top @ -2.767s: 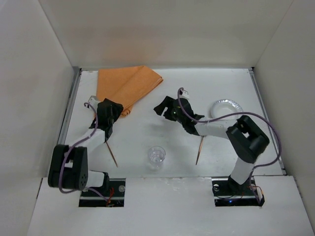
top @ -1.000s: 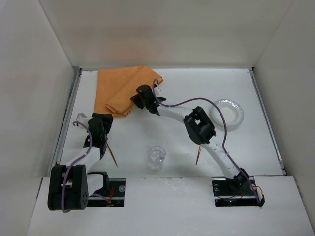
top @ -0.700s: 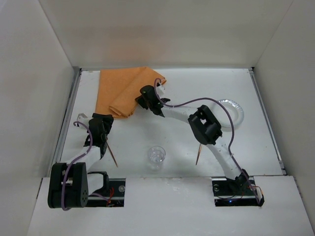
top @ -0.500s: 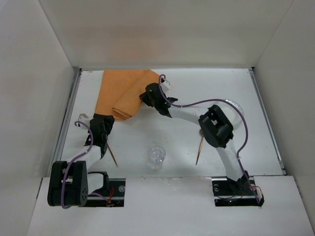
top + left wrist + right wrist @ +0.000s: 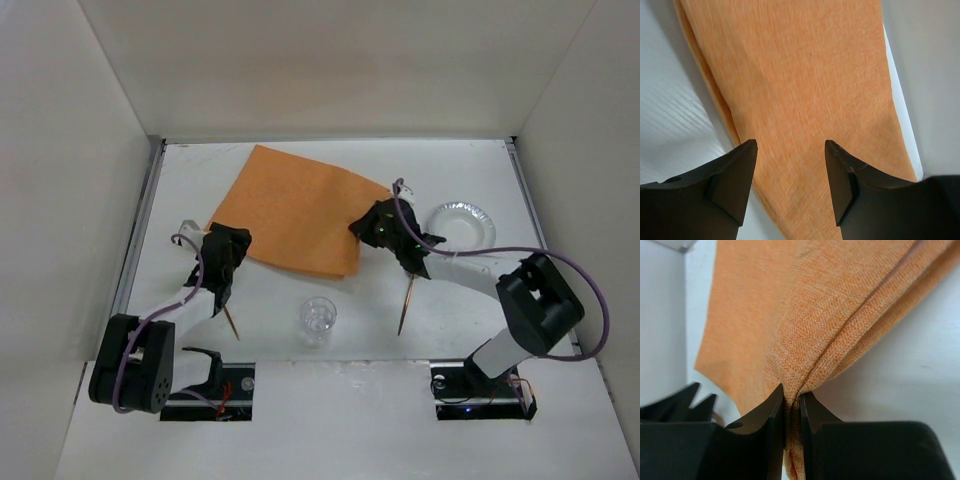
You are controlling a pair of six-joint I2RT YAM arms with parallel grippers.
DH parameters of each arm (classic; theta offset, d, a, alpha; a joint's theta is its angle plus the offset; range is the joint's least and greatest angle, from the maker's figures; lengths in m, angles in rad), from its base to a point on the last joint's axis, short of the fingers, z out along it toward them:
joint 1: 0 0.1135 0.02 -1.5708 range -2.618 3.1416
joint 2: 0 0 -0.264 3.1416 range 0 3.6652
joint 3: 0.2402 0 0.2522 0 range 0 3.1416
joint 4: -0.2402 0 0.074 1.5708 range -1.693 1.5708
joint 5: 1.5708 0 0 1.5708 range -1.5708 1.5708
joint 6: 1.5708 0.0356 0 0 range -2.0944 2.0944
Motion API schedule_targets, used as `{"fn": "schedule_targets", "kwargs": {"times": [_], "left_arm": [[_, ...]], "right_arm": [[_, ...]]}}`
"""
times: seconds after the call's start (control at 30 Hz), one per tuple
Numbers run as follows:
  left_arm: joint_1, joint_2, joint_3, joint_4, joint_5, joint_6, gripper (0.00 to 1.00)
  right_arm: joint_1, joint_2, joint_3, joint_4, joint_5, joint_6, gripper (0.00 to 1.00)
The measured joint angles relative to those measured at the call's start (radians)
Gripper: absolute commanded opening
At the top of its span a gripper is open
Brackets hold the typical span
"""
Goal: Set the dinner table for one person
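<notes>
My right gripper will first pull the bunched fold of the mat toward the silvery plate, and then it will open.
The orange cloth mat (image 5: 300, 210) lies spread out on the left middle of the white dinner table (image 5: 280, 300). My right gripper (image 5: 368, 228) is shut on a bunched fold at the mat's right edge; in the right wrist view the cloth (image 5: 815, 305) is pinched between the jaws (image 5: 792, 396). My left gripper (image 5: 230, 238) stands open at the mat's near left corner. In the left wrist view its fingers (image 5: 790, 150) straddle the flat cloth (image 5: 800, 75) without gripping it.
A clear glass (image 5: 319, 318) stands near the front centre. A silvery plate (image 5: 462, 224) sits at the right. Two thin wooden utensils lie on the table, one by the left arm (image 5: 231, 322), one, a spoon, right of the glass (image 5: 407, 305). White walls enclose the table.
My right gripper has dragged the mat's edge rightward and toward the front, unfolding the mat from the far left corner. My left gripper has shifted to the mat's near left corner.
</notes>
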Motion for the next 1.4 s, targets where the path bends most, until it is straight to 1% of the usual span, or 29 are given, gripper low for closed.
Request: {"fn": "schedule_targets", "kwargs": {"times": [0.1, 0.2, 0.4, 0.5, 0.53, 0.57, 0.67, 0.7, 0.73, 0.87, 0.97, 1.07, 1.17, 1.23, 1.27, 1.3, 1.37, 1.4], "left_arm": [[-0.032, 0.007, 0.022, -0.019, -0.025, 0.01, 0.53], [-0.056, 0.019, 0.054, -0.038, -0.047, 0.029, 0.53], [-0.084, 0.067, 0.121, -0.085, -0.068, 0.083, 0.53], [-0.09, 0.089, 0.16, -0.137, -0.091, 0.126, 0.53], [-0.09, 0.092, 0.171, -0.156, -0.105, 0.137, 0.53], [-0.09, 0.093, 0.182, -0.179, -0.122, 0.15, 0.53], [-0.093, 0.093, 0.204, -0.246, -0.179, 0.18, 0.53], [-0.096, 0.093, 0.206, -0.263, -0.193, 0.187, 0.53], [-0.097, 0.093, 0.206, -0.282, -0.206, 0.192, 0.53], [-0.101, 0.116, 0.206, -0.336, -0.243, 0.212, 0.53], [-0.102, 0.165, 0.217, -0.36, -0.254, 0.225, 0.52], [-0.111, 0.209, 0.232, -0.37, -0.272, 0.238, 0.51], [-0.124, 0.239, 0.247, -0.37, -0.289, 0.244, 0.42], [-0.128, 0.252, 0.253, -0.369, -0.291, 0.243, 0.32], [-0.129, 0.255, 0.253, -0.366, -0.292, 0.245, 0.26], [-0.129, 0.257, 0.253, -0.362, -0.291, 0.243, 0.2], [-0.127, 0.258, 0.253, -0.349, -0.285, 0.241, 0.13], [-0.127, 0.258, 0.253, -0.344, -0.282, 0.243, 0.1]], "right_arm": [[-0.075, -0.079, -0.127, -0.001, -0.068, -0.024, 0.17], [-0.144, -0.106, -0.204, -0.002, -0.12, -0.035, 0.16], [-0.246, -0.088, -0.233, -0.003, -0.199, -0.058, 0.16], [-0.296, -0.063, -0.232, -0.003, -0.214, -0.068, 0.22], [-0.309, -0.053, -0.23, -0.003, -0.215, -0.069, 0.25], [-0.319, -0.042, -0.228, -0.003, -0.214, -0.069, 0.3], [-0.332, -0.016, -0.21, -0.005, -0.188, -0.068, 0.56], [-0.332, -0.014, -0.204, -0.005, -0.179, -0.071, 0.63], [-0.331, -0.016, -0.2, -0.004, -0.166, -0.074, 0.67], [-0.308, -0.068, -0.199, -0.014, -0.074, -0.103, 0.75], [-0.268, -0.143, -0.204, -0.022, 0.011, -0.133, 0.76], [-0.221, -0.172, -0.204, -0.02, 0.061, -0.16, 0.76], [-0.194, -0.159, -0.225, -0.019, 0.083, -0.171, 0.75], [-0.188, -0.142, -0.246, -0.024, 0.091, -0.174, 0.73], [-0.188, -0.13, -0.255, -0.027, 0.095, -0.175, 0.7], [-0.187, -0.12, -0.261, -0.031, 0.097, -0.176, 0.65], [-0.183, -0.105, -0.269, -0.034, 0.1, -0.18, 0.57], [-0.181, -0.102, -0.271, -0.035, 0.103, -0.181, 0.51]]}}
